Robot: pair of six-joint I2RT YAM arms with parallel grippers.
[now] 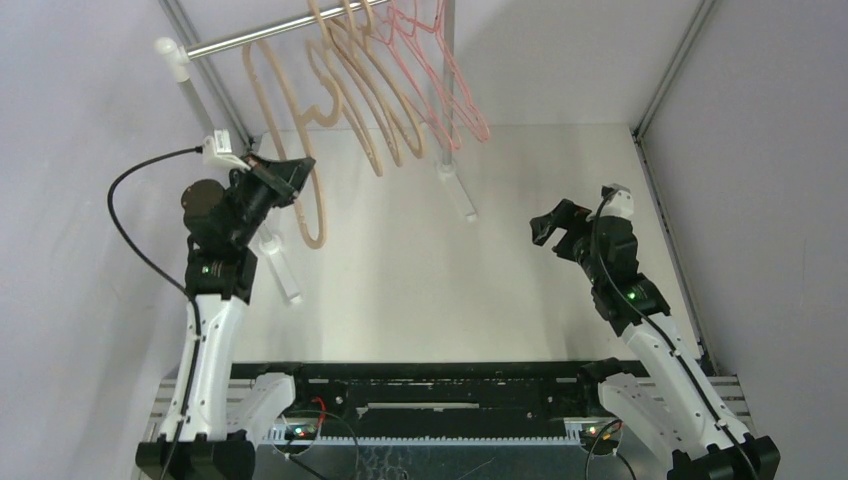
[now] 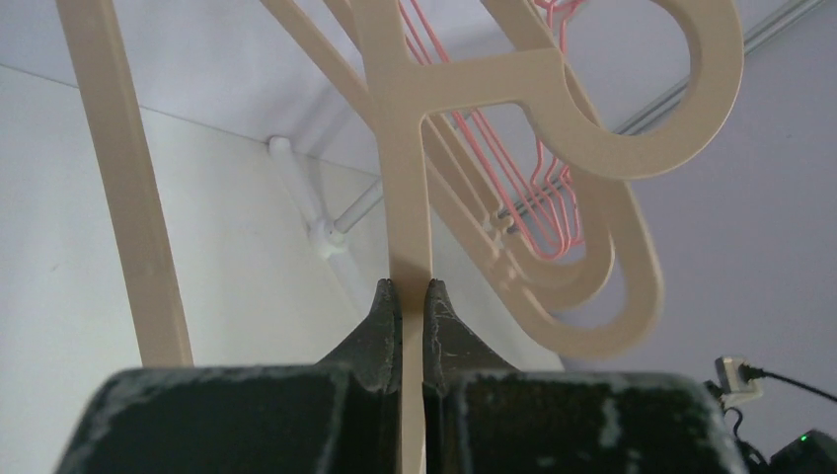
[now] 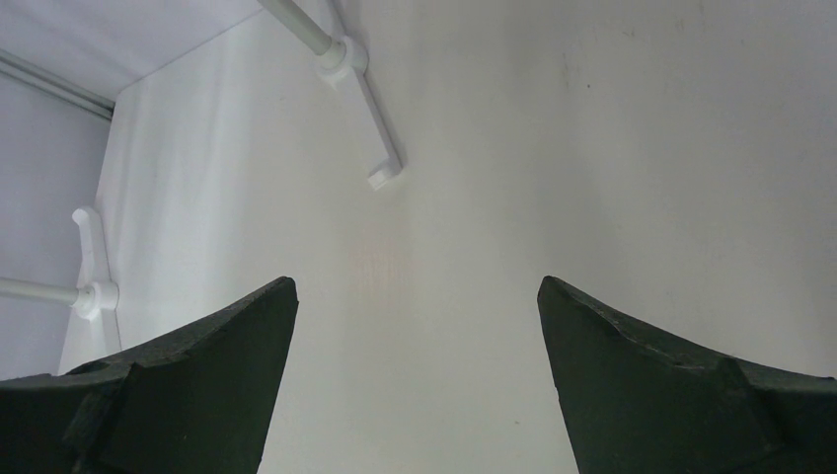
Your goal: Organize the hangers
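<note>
The held beige hanger goes up and outward in my left gripper next, for release on the bare part of the silver bar [image 1: 260, 38] beside the other beige hangers, since its hook is empty.
Several thick beige hangers [image 1: 385, 120] and several thin pink-red wire hangers [image 1: 455, 100] hang from the silver rail [image 1: 260, 38] at the back. My left gripper [image 1: 300, 172] is shut on one beige hanger [image 1: 316, 225] at the left end of the row. In the left wrist view my jaws [image 2: 410, 286] pinch its flat straight bar [image 2: 405, 148]. Its round hook [image 2: 681, 128] is at upper right, with other beige loops [image 2: 602, 296] and the pink-red hangers [image 2: 543, 207] behind. I cannot tell whether its hook is on the rail. My right gripper [image 1: 548, 225] is open and empty over the table [image 3: 415, 286].
The rail stands on white posts with feet on the table, one left [image 1: 280, 270] and one in the middle [image 1: 458, 190]; they also show in the right wrist view [image 3: 380, 148]. Grey walls and metal frame bars [image 1: 665, 70] close in the sides.
</note>
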